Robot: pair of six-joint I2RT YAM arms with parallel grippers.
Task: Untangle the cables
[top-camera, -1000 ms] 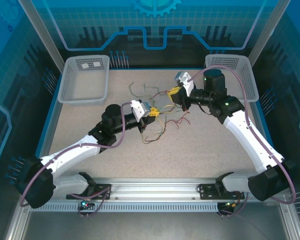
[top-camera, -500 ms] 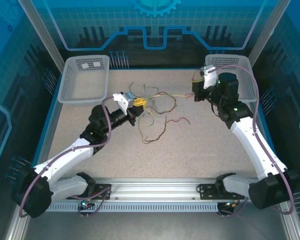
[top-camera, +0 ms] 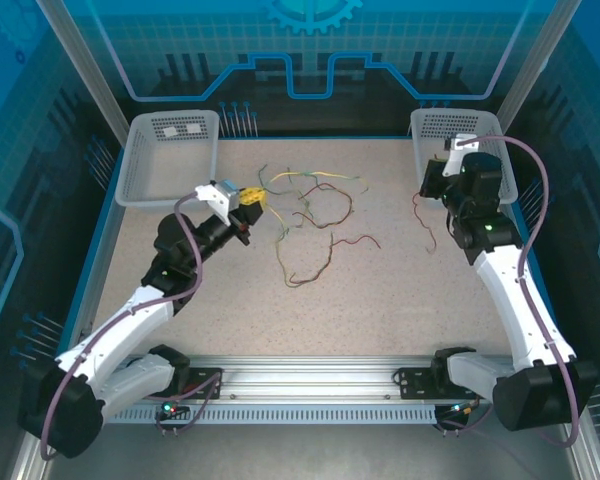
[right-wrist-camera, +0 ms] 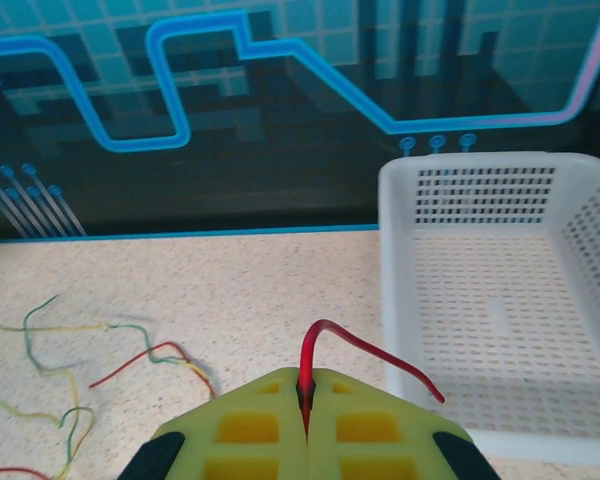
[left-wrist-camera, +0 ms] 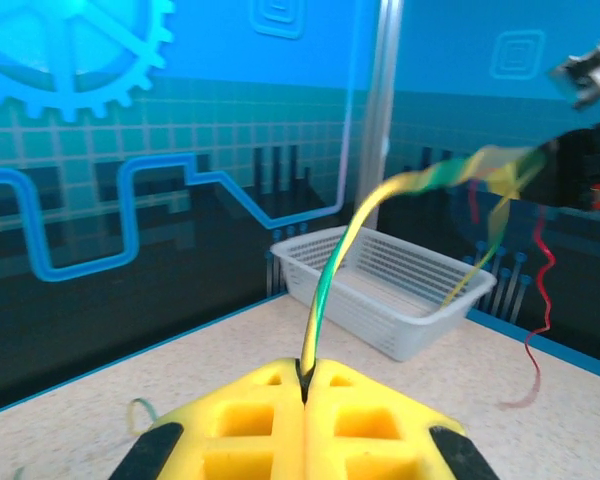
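Note:
My left gripper swings outward next, away from the looped cables, and releases the yellow-green cable inside the nearer white basket, since that basket stands outward of the gripper.
My left gripper (top-camera: 253,199) is shut on one end of a yellow-green cable (top-camera: 320,176), which stretches right across the far part of the table. In the left wrist view that cable (left-wrist-camera: 328,290) rises from between the closed yellow fingers (left-wrist-camera: 370,420). My right gripper (top-camera: 430,185) is shut on a red cable (top-camera: 421,215), which hangs down beside the right basket, apart from the others. The red cable's short end (right-wrist-camera: 365,348) curls out of the right gripper (right-wrist-camera: 305,388). The other cables (top-camera: 315,225), red, green and yellow, lie looped together mid-table.
A white basket (top-camera: 132,190) stands at the back left and another (top-camera: 458,118) at the back right, close behind my right gripper; it also shows from the right wrist (right-wrist-camera: 500,175). Blue walls enclose the table. A metal rail runs along the near edge.
My left gripper has drawn back to the left with the yellow-green cable. My right gripper has swung right toward the basket, pulling the red cable out of the pile.

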